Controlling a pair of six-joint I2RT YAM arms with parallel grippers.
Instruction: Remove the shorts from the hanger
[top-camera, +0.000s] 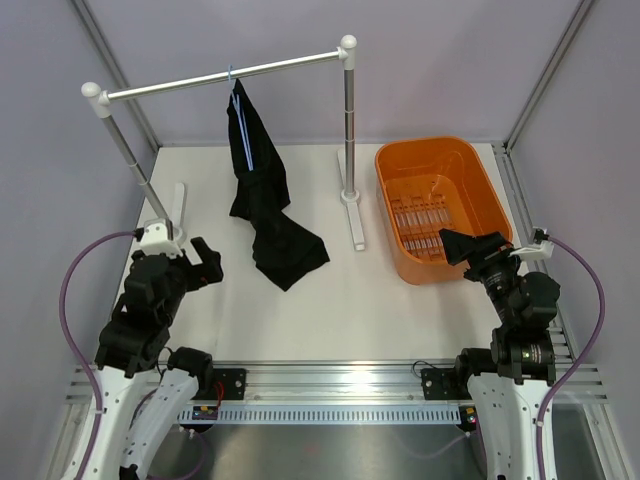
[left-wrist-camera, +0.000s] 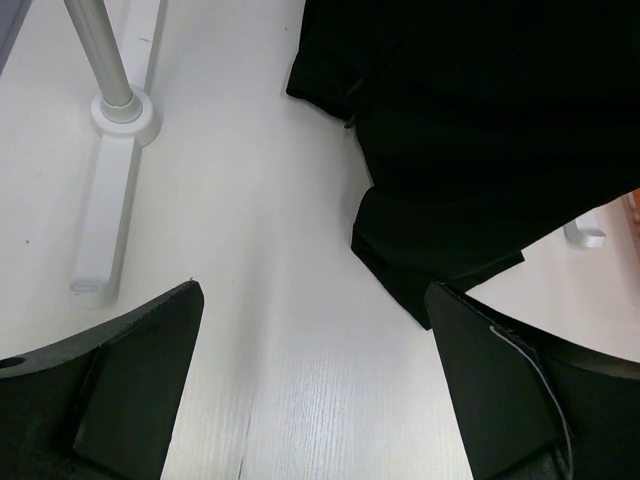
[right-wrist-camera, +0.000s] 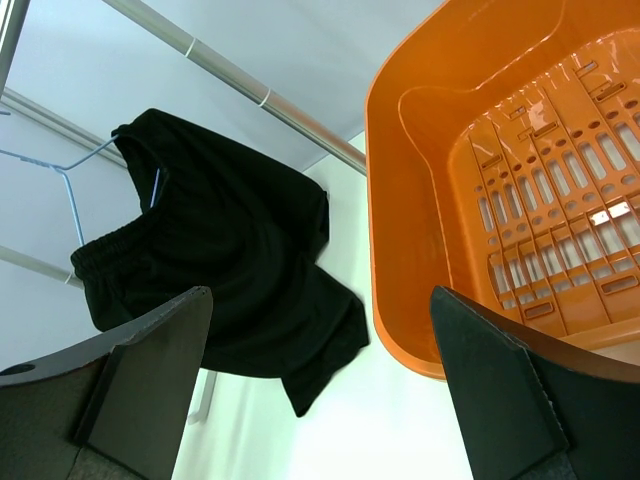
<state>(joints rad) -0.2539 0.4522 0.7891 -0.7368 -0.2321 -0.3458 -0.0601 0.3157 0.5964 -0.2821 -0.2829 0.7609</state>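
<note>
The left gripper's open fingers go up and outward around the hanger's neck (top-camera: 237, 100) next and close, since the hanger's neck is above and outward, bare of cloth under the bar.
The black shorts (top-camera: 262, 175) hang on the light-blue wire hanger (top-camera: 240, 118), which is hooked on the silver rail (top-camera: 225, 75). Their lower end hangs free above the table. In the left wrist view the shorts (left-wrist-camera: 480, 130) fill the upper right. In the right wrist view the shorts (right-wrist-camera: 220, 260) drape on the hanger (right-wrist-camera: 70, 190). My left gripper (top-camera: 207, 265) is open and empty, well above the table to the left of the shorts' lower end; its open jaws (left-wrist-camera: 312, 292) frame bare table. My right gripper (top-camera: 473, 247) is open and empty at the tub's near edge (right-wrist-camera: 320, 292).
An orange tub (top-camera: 440, 205) with a slotted floor stands at the right and shows in the right wrist view (right-wrist-camera: 520, 200). The rail's right post and foot (top-camera: 350, 190) stand between shorts and tub. The left post's base (left-wrist-camera: 120, 108) and white foot stand close to my left gripper.
</note>
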